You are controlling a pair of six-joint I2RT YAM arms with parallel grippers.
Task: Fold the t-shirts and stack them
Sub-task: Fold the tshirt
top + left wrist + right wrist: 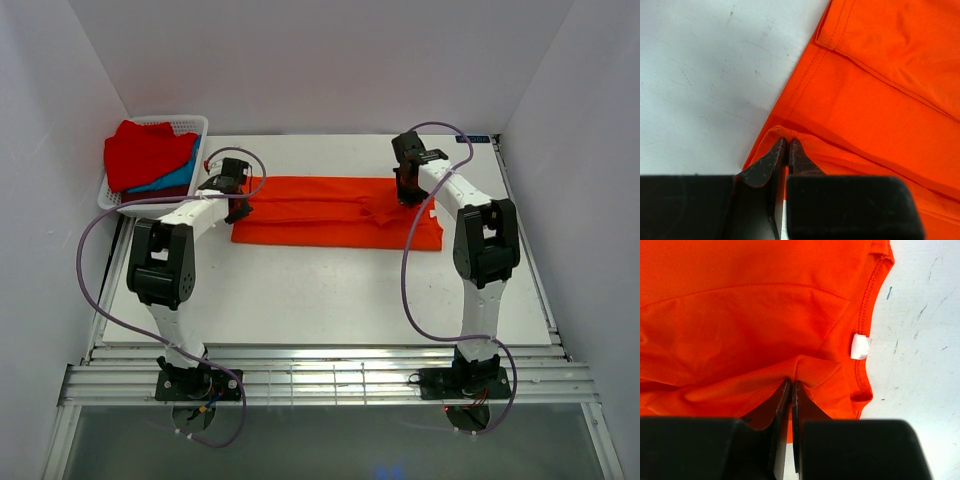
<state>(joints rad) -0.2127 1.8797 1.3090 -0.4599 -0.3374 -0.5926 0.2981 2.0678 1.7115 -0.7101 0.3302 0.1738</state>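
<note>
I will move my left gripper a little outward over the folded t-shirt's basket-side end (258,200) (799,114) next and let go of the t-shirt's pinched edge there, because it already lies across the layer below.
A bright orange-red t-shirt (335,210) lies folded into a long band across the middle of the white table (300,290). At the band's left end my left gripper (240,207) is shut on a pinch of the shirt's edge (785,134). My right gripper (408,197) is shut on a raised fold of the same shirt (810,371) near the collar, beside a white label (860,346). More t-shirts, red (145,150) over blue (178,178), lie piled in the basket.
A white lattice basket (190,124) stands at the table's back left corner. White walls close in the back and both sides. A metal rail (330,385) runs along the near edge, where both arm bases are bolted.
</note>
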